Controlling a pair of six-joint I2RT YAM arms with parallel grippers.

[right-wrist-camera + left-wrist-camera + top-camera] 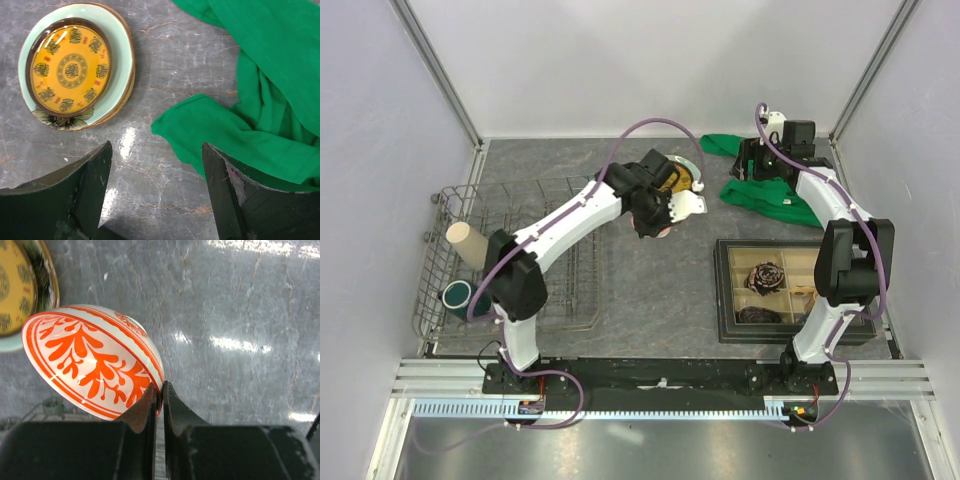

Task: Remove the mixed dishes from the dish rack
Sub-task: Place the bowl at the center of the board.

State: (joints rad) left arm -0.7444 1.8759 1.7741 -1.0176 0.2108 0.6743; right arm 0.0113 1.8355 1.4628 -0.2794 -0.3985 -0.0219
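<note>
My left gripper holds the bowl (pixel 95 360) and needs to sweep to its right in the top view, down toward clear tabletop between plates and tray, then lower it and let it go.
My left gripper (pixel 655 215) is shut on the rim of the red-and-white patterned bowl (pixel 95 360), holding it tilted above the grey table just right of the dish rack (pixel 570 300). In the left wrist view the jaws (pixel 161 390) pinch the bowl's edge. The plain beige cup (pixel 463 243) and the dark green mug (pixel 457 296) sit at the rack's left end. The yellow-gold patterned plate (pixel 70 65) lies on the pale green plate (pixel 117 60) on the table behind the bowl. My right gripper (pixel 156 150) hangs open over bare table between the plates and a green cloth.
A crumpled green cloth (pixel 765 195) lies at the back right. A black compartmented tray (pixel 790 290) with small items stands on the right near the right arm's base. Walls close the table on three sides.
</note>
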